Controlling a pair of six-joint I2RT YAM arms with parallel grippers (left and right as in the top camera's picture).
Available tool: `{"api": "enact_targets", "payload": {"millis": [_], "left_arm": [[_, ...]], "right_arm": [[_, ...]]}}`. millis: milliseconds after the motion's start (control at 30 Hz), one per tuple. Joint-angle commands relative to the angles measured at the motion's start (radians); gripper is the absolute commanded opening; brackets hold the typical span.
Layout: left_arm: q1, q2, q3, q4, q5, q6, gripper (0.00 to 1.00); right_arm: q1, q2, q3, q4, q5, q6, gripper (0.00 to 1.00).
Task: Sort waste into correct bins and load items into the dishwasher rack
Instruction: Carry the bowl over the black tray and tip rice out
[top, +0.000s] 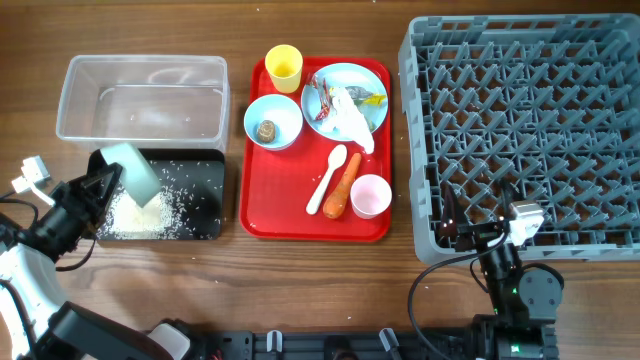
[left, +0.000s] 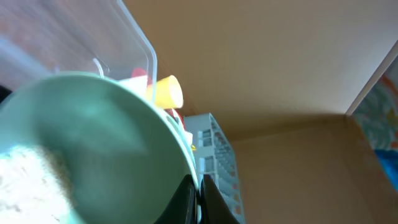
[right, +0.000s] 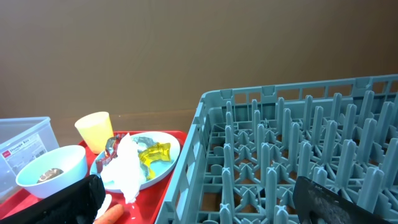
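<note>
Still tipped in my left gripper, the mint bowl (top: 135, 172) needs to turn upright next and go right in the overhead view and down for release onto the red tray's bare part (top: 279, 194), which has room.
My left gripper (top: 108, 186) is shut on the rim of the mint bowl (top: 135, 172), which tilts over the black tray (top: 205, 205) where white rice (top: 140, 215) lies. In the left wrist view the jaws pinch the bowl (left: 93, 143) rim, with rice (left: 25, 180) below it. My right gripper (top: 478, 228) stands open at the grey rack's (top: 530, 130) front left corner, its fingers (right: 68, 199) wide apart and holding nothing. On the red tray (top: 262, 215) are a yellow cup (top: 284, 67), a blue bowl (top: 272, 120) with a brown lump, a plate (top: 345, 98) with tissue (right: 127, 168) and wrappers, a spoon (top: 327, 178), a carrot (top: 343, 185) and a pink cup (top: 371, 195).
The clear tub (top: 140, 95) stands behind the black tray, with nothing in it. The rack's pegs (right: 298, 155) rise directly in front of my right gripper. Bare wooden table lies along the front edge.
</note>
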Motion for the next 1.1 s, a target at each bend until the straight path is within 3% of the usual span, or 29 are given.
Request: {"api": "enact_targets", "payload": {"millis": [0, 67, 100, 133, 267, 300, 500, 600, 800, 900, 1000, 1067], "left_arm": [[0.008, 0.013, -0.003, 0.061, -0.040, -0.035, 0.04], [0.010, 0.037, -0.003, 0.061, -0.040, -0.030, 0.04], [0.011, 0.055, -0.003, 0.024, 0.031, -0.024, 0.04], [0.010, 0.066, -0.003, -0.006, 0.107, 0.057, 0.04], [0.013, 0.076, -0.003, 0.015, 0.047, 0.049, 0.04], [0.012, 0.076, -0.003, -0.019, 0.110, 0.055, 0.04], [0.013, 0.084, -0.003, 0.006, 0.128, 0.069, 0.04], [0.008, 0.086, -0.003, 0.016, -0.083, 0.040, 0.04], [0.005, 0.050, 0.006, 0.010, -0.082, -0.011, 0.04], [-0.016, -0.049, 0.032, 0.009, -0.231, -0.116, 0.04], [-0.121, -0.185, 0.073, 0.014, -0.373, -0.220, 0.04], [-0.261, -0.297, 0.082, 0.049, -0.509, -0.335, 0.04]], "right_arm": [[0.004, -0.005, -0.001, 0.005, -0.013, -0.013, 1.00], [0.004, -0.005, -0.001, 0.005, -0.013, -0.013, 1.00], [0.004, -0.005, -0.001, 0.005, -0.013, -0.013, 1.00], [0.004, -0.005, -0.001, 0.005, -0.013, -0.013, 1.00], [0.004, -0.005, -0.001, 0.005, -0.013, -0.013, 1.00], [0.004, -0.005, -0.001, 0.005, -0.013, -0.013, 1.00], [0.004, -0.005, -0.001, 0.005, -0.013, -0.013, 1.00], [0.004, -0.005, -0.001, 0.005, -0.013, -0.013, 1.00], [0.004, -0.005, -0.001, 0.005, -0.013, -0.013, 1.00], [0.004, -0.005, -0.001, 0.005, -0.013, -0.013, 1.00], [0.004, -0.005, -0.001, 0.005, -0.013, -0.013, 1.00], [0.004, -0.005, -0.001, 0.005, -0.013, -0.013, 1.00]]}}
